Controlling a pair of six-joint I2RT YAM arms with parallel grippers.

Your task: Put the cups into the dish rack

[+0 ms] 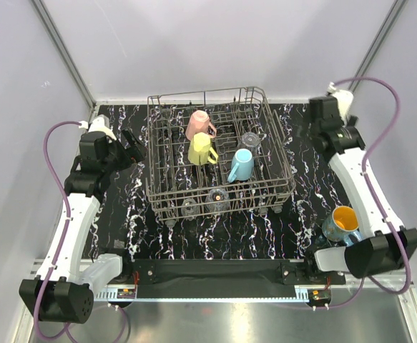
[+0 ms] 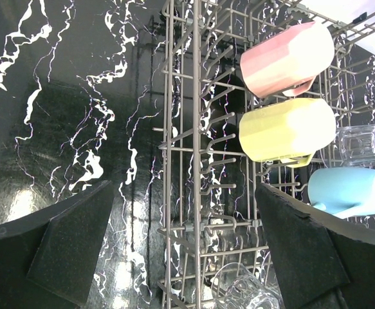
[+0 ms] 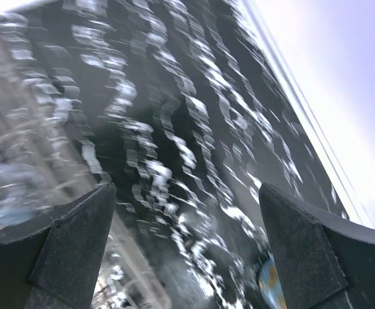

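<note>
That mug is the only one still outside the rack, so I next need to move my right gripper back toward its base and down onto the teal-blue mug's far rim (image 1: pixel 342 208) (image 3: pixel 268 273).
The dark grey wire dish rack (image 1: pixel 165 187) stands mid-table. In it lie a pink mug (image 1: pixel 197 123), a yellow mug (image 1: pixel 201 148), a light blue mug (image 1: pixel 242 164) and clear glasses (image 1: pixel 217 196). A teal-blue mug with an orange inside (image 1: pixel 342 223) stands on the table by the right arm's base. My left gripper (image 1: pixel 133 148) is open and empty beside the rack's left wall (image 2: pixel 197 161); its view shows the pink mug (image 2: pixel 287 58), yellow mug (image 2: pixel 287 129) and blue mug (image 2: pixel 354 192). My right gripper (image 1: pixel 314 134) is open and empty right of the rack. Its blurred view shows the teal mug's edge (image 3: pixel 272 284).
The black marbled tabletop (image 1: pixel 115 214) is flat, with white walls behind. A black bar (image 1: pixel 215 271) runs along the near edge between the arm bases. Another clear glass (image 1: pixel 249 139) lies at the rack's right side, and one (image 2: pixel 248 290) lies near my left fingers.
</note>
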